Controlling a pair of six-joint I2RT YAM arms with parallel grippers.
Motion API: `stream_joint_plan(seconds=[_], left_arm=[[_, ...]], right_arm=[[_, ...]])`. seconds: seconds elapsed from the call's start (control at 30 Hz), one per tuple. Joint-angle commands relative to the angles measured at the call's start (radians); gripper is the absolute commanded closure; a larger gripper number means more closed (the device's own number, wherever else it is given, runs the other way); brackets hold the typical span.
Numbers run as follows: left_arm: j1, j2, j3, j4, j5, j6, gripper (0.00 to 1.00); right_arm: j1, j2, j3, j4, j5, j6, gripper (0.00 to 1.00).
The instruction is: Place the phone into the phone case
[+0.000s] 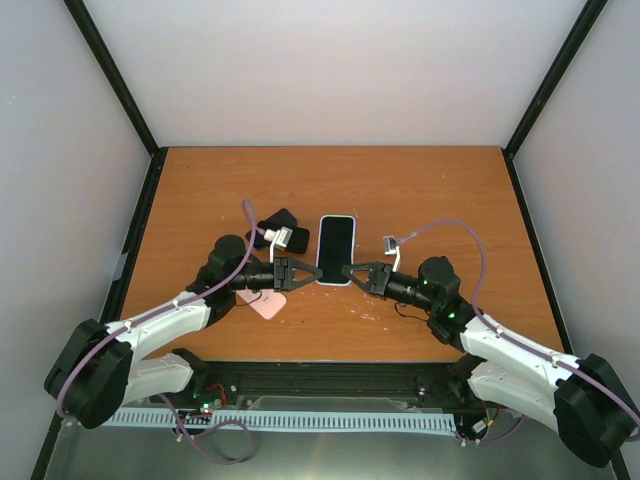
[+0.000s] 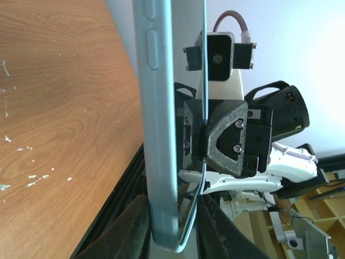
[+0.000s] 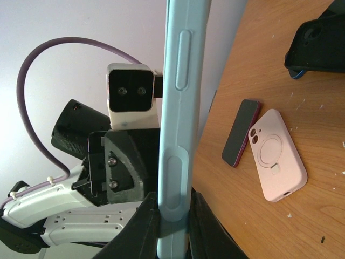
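Note:
I will carry the case to the right in the top view with my right gripper next, lower it onto the bare tabletop and let go of it, because the phone is already in the case.
A phone [image 1: 336,245] with a dark screen faces up inside a light blue phone case [image 1: 335,283] at the table's middle. My left gripper [image 1: 300,272] holds the case's near left corner, and my right gripper [image 1: 352,272] holds its near right corner. In the left wrist view the case [image 2: 159,135] runs edge-on between the two fingers of the left gripper [image 2: 172,216]. A thin pale rim [image 2: 205,81] stands a little off its side. The right wrist view shows the right gripper [image 3: 173,210] shut on the case's edge [image 3: 180,108].
A pink phone case [image 3: 277,162] lies back up beside a dark red phone [image 3: 241,132] on the wood, under my left arm. The pink case [image 1: 265,303] shows under that arm from above. A black case [image 1: 275,228] lies behind the arm.

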Motion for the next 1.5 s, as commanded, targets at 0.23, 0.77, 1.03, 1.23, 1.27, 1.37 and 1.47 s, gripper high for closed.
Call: stream_joint_plan(seconds=[0.23,0.77,1.03,1.23,1.27,1.37,1.47], left_arm=[[0.000,-0.022,0.101,-0.228,-0.099,0.137,0.93],[0.002,-0.061,0.207,-0.795,-0.636,0.200,0.01],[0.072,0.024,0.250,-1.044,-0.818,0.085,0.00],[0.143,0.048,0.199,-1.081,-0.803,-0.036,0.01],[0.145,0.055,0.204,-1.112,-0.826,-0.076,0.03],[0.153,0.094,0.230,-1.186,-0.849,-0.140,0.04],[0.157,0.140,0.251,-1.207,-0.838,-0.154,0.04]], right_arm=[[0.006,0.040,0.026,0.051,-0.005,-0.047,0.97],[-0.064,0.148,0.253,-0.553,0.080,-0.411,0.97],[-0.199,0.270,0.221,-0.551,-0.033,-0.434,0.94],[-0.306,0.361,0.215,-0.556,-0.090,-0.461,0.93],[-0.322,0.379,0.212,-0.551,-0.100,-0.464,0.93],[-0.350,0.427,0.208,-0.524,-0.135,-0.468,0.92],[-0.369,0.470,0.211,-0.519,-0.140,-0.481,0.90]])
